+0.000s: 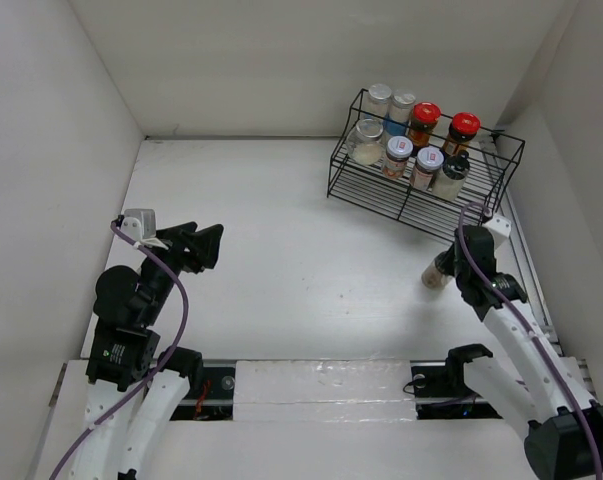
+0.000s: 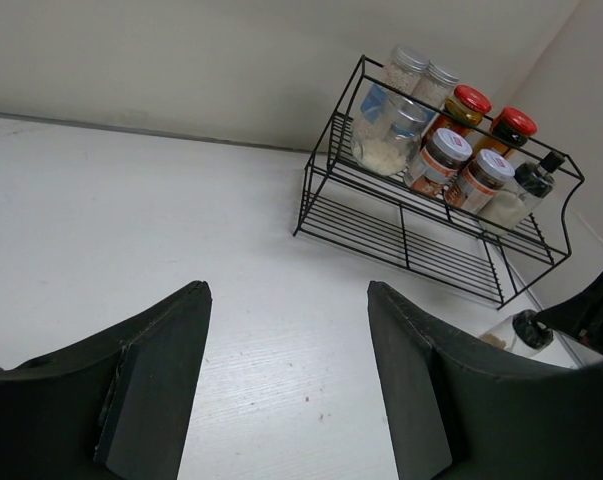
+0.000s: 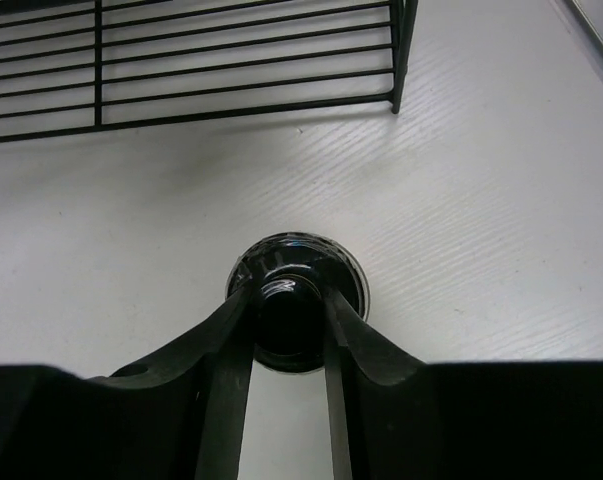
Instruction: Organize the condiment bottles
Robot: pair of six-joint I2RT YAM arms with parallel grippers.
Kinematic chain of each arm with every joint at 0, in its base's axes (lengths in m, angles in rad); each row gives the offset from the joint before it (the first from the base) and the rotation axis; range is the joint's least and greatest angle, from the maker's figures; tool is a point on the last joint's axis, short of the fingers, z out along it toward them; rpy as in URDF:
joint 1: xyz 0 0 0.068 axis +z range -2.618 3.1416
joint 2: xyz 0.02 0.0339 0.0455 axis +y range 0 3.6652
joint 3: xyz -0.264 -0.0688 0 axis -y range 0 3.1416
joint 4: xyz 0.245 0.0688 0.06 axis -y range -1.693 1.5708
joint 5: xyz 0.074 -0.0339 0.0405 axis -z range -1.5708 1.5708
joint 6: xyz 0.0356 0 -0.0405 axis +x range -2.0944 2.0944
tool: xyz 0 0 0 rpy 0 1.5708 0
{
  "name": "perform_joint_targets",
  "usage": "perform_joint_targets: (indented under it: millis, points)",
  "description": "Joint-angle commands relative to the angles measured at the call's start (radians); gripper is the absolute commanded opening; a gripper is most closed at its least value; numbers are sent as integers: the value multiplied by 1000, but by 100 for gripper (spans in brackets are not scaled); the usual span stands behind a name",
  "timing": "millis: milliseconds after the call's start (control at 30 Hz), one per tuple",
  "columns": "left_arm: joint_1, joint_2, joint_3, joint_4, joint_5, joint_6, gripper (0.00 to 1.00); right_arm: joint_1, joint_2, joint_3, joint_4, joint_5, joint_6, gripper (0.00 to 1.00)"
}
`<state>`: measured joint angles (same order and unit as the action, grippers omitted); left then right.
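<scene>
My right gripper lifts the shaker next, carries it outward and lowers it for release onto the upper shelf's empty end [image 1: 483, 182], which lies outward of the gripper.
Several condiment bottles stand in the black wire rack [image 1: 381, 195]: two clear silver-lidded jars [image 1: 381, 100], two dark jars with red lids [image 1: 424, 118], a round clear jar [image 1: 366, 142], two white-lidded spice jars [image 1: 397, 155] and a black-capped shaker [image 1: 451, 175]. They also show in the left wrist view [image 2: 451, 150]. My right gripper [image 1: 453, 262] is shut on the black cap of another shaker [image 1: 436, 273], which it holds tilted in front of the rack; the cap shows between the fingers in the right wrist view [image 3: 291, 310]. My left gripper [image 1: 203, 245] is open and empty at the left.
White walls enclose the table on the left, back and right. The rack's lower shelf [image 3: 181, 70] is bare. A metal rail [image 1: 331, 385] runs along the near edge between the arm bases.
</scene>
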<state>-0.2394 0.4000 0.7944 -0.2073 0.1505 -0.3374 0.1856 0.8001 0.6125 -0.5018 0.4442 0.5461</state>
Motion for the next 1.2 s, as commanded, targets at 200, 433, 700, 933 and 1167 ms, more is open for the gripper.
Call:
perform_joint_targets:
  millis: [200, 433, 700, 933, 1167]
  points:
    - [5, -6, 37, 29, 26, 14, 59, 122, -62, 117, -50, 177, -35, 23]
    - [5, 13, 37, 29, 26, 14, 59, 134, -93, 386, -54, 307, -162, 22]
    - [5, 31, 37, 29, 26, 23, 59, -18, 169, 699, 36, 217, -264, 19]
    - [5, 40, 28, 29, 26, 23, 60, -164, 290, 733, 156, 81, -295, 19]
    - [5, 68, 28, 29, 26, 23, 63, -241, 373, 667, 233, 4, -295, 19]
